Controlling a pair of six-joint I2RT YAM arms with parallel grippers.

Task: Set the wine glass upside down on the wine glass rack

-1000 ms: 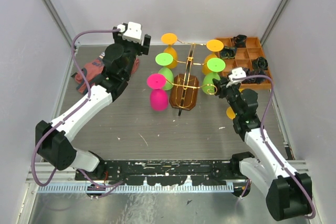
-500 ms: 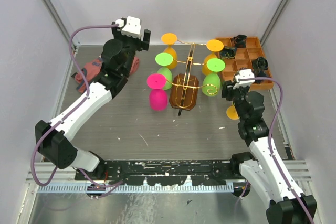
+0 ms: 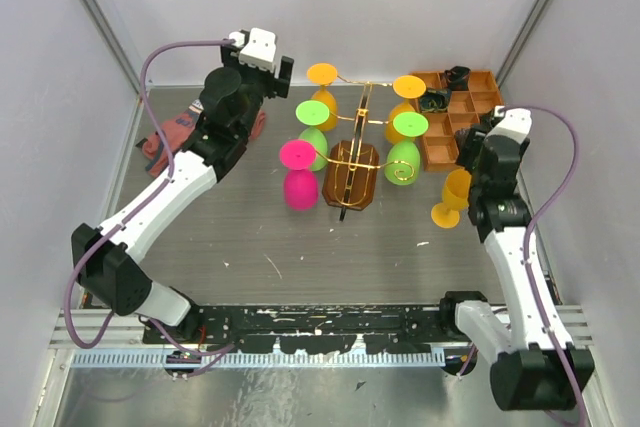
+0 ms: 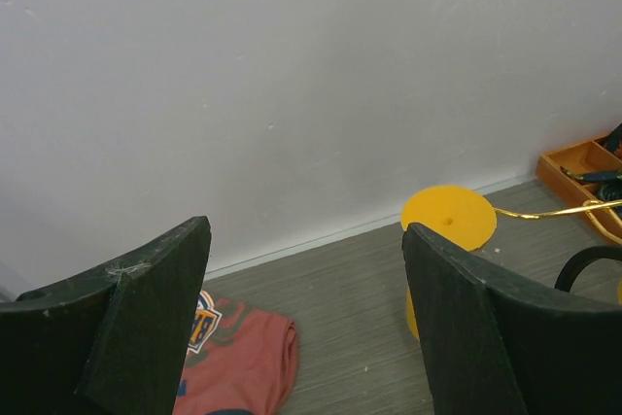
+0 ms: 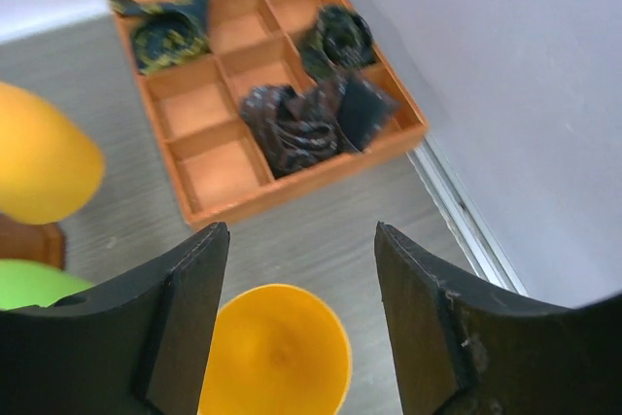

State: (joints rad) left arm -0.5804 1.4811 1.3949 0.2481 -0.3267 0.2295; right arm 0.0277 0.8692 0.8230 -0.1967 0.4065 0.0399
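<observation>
My right gripper lowers its fingers back next, tilting downward, astride the loose glass's rim by its side (image 3: 469, 178) (image 5: 348, 357), as the glass's open rim lies below and back.
The wine glass rack (image 3: 352, 162) is a gold wire stand on a brown base at the table's middle. Orange (image 3: 322, 74), green (image 3: 411, 124) and pink (image 3: 297, 155) glasses hang upside down on it. A loose orange wine glass (image 3: 452, 197) stands upright on the table to its right. Its open bowl (image 5: 277, 357) shows low between my right fingers (image 5: 185, 318). My right gripper (image 3: 472, 162) (image 5: 301, 235) is open above it, not touching. My left gripper (image 3: 278, 72) (image 4: 306, 240) is open and empty near the back wall, left of the rack's orange glass (image 4: 449, 218).
A brown compartmented tray (image 3: 470, 117) (image 5: 214, 177) with dark rolled items sits at the back right, beyond the loose glass. A red cloth (image 3: 170, 137) (image 4: 238, 357) lies at the back left. Walls close in on both sides and at the back.
My right gripper has swung right and back, away from the rack's green glass to above the loose orange glass. My left gripper has shifted slightly right and back.
</observation>
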